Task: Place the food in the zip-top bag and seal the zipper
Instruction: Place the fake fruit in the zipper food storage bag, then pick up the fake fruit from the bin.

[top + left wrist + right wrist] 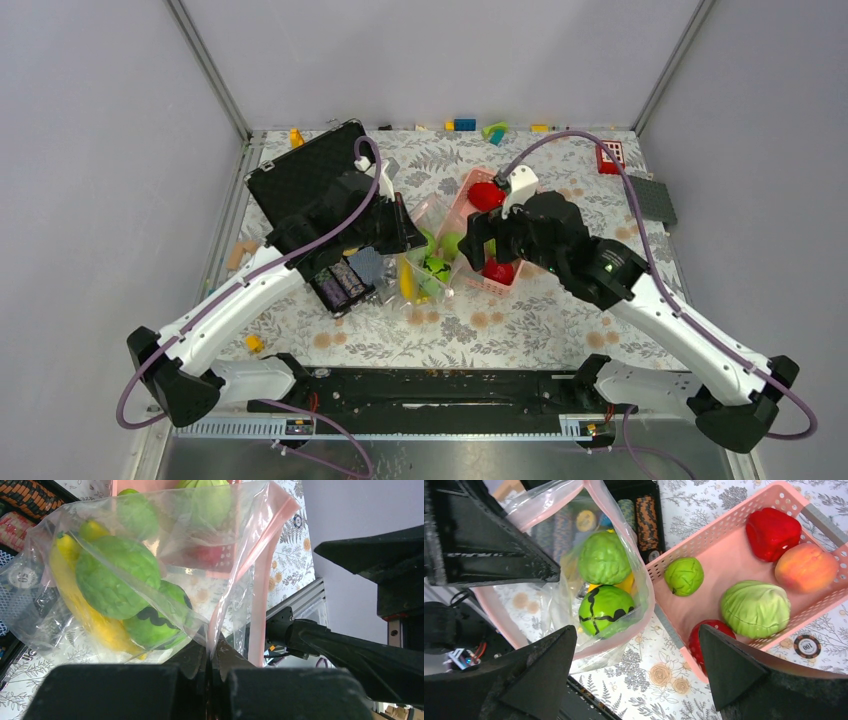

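Note:
Next, my open right gripper moves down into the pink basket (719,535), around the wrinkled green round fruit (684,576), since it lies below by the basket's side by the bag.
The clear zip-top bag (428,262) hangs open between my arms. My left gripper (212,652) is shut on the bag's rim by its pink zipper strip (260,580). In the bag (574,545) lie a yellow banana (82,610), a pale green cabbage (112,577) and a green round fruit with black lines (605,609). My right gripper (639,672) is open and empty, above the gap between the bag and the pink basket (719,535). The basket holds a green fruit (684,575), a cabbage (755,607), a red fruit (772,532), an orange fruit (806,566) and another red piece (701,637).
An open black chip case (305,175) with rows of poker chips (647,520) stands left of the bag. A loose chip (806,645) lies beside the basket. Small toy blocks (495,130) line the table's far edge. A grey plate (655,200) lies at the right.

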{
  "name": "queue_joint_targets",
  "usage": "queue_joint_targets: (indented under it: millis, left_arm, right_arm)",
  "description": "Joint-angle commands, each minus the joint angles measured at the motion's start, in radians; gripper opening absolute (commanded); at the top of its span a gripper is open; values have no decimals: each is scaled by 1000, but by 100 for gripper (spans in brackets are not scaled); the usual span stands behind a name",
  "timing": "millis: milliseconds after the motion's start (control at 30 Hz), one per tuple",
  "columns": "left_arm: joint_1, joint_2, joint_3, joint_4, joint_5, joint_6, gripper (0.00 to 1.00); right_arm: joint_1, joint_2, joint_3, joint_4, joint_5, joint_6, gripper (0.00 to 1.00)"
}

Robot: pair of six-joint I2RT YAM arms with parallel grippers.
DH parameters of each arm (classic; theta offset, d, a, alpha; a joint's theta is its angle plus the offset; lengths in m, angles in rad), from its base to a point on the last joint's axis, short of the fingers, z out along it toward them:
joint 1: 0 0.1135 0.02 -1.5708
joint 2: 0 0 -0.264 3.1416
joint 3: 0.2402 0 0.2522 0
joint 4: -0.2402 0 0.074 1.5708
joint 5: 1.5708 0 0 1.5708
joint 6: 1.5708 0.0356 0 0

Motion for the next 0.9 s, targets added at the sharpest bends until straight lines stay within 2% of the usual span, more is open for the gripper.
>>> queue_joint_targets:
  millis: [0,100,333,500,667,867]
  left_arm:
    - [2,-44,11,35,-30,-5,0]
    - [2,-58,13,9,-65,-3,0]
    - [2,-116,-14,-27,-144,-7,0]
    - [2,-136,-32,-24,-146,-13,0]
    - [2,-147,-48,-25,-144,-20,0]
    - [2,-153,-59,-28,-169,-20,0]
  right_arm:
    - [-12,-63,-29,95,-26,9,100]
    - [-68,-41,-33,73,5,81,100]
    - [-249,62,-87,104,-98,252,100]
    - [-262,248,-32,103,-134,260,99]
    - [-268,450,41,101,-154,299,94]
    - [-271,615,111,148,-191,322,91]
